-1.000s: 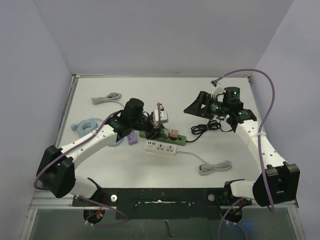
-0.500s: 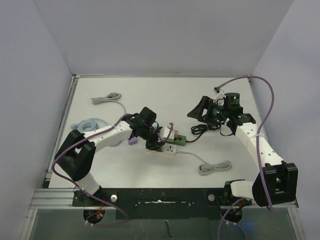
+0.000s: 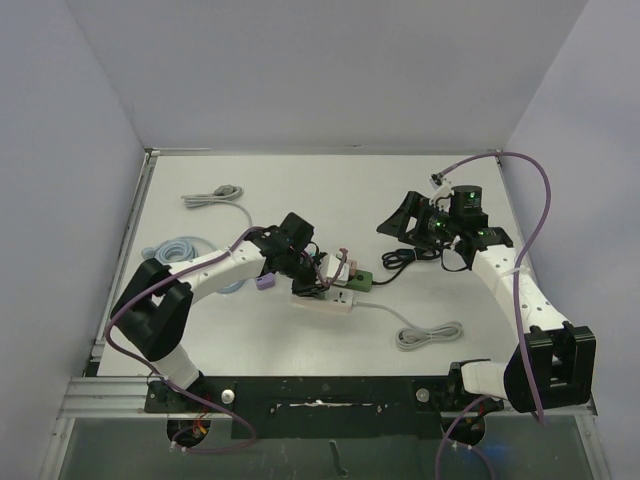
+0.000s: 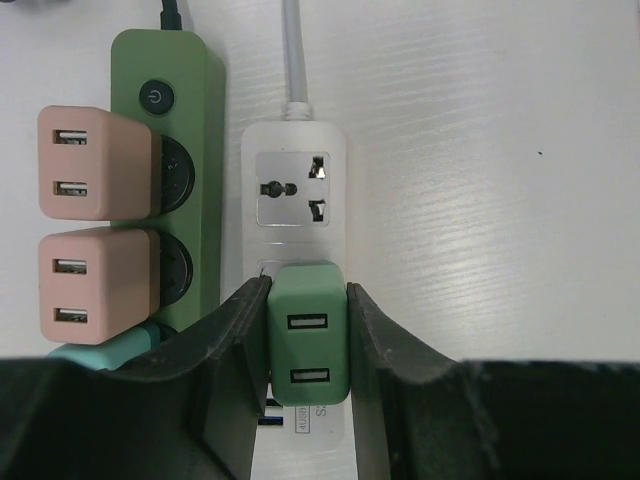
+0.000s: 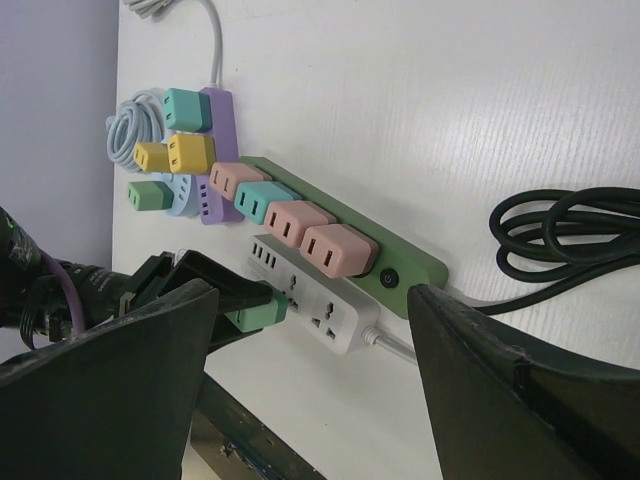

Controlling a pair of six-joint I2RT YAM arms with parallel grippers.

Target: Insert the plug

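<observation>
The green plug in my left gripper goes down onto the second socket of the white power strip next for release, since it already covers that socket.
My left gripper (image 4: 305, 288) is shut on a green two-port plug (image 4: 308, 345), with a finger on each side of it. The plug sits over the second socket of the white power strip (image 4: 295, 150), whose end socket (image 4: 292, 188) is free. How deep the plug is seated does not show. In the top view, the left gripper (image 3: 318, 277) is low over the white strip (image 3: 335, 300). My right gripper (image 3: 405, 222) is open and empty, held above the table to the right. Its wrist view shows the green plug (image 5: 255, 308) against the white strip (image 5: 335, 322).
A green power strip (image 4: 185, 90) with three pink plugs (image 4: 95, 175) and a teal one lies right beside the white one. A purple strip (image 5: 215, 150) with several plugs lies to the left. A black cable coil (image 3: 405, 258), a grey cable (image 3: 430, 335) and a light blue cable (image 3: 180, 248) lie around.
The left arm has moved down, lowering the green plug to the white strip. It has hardly moved in the last half second. The right gripper shifted slightly.
</observation>
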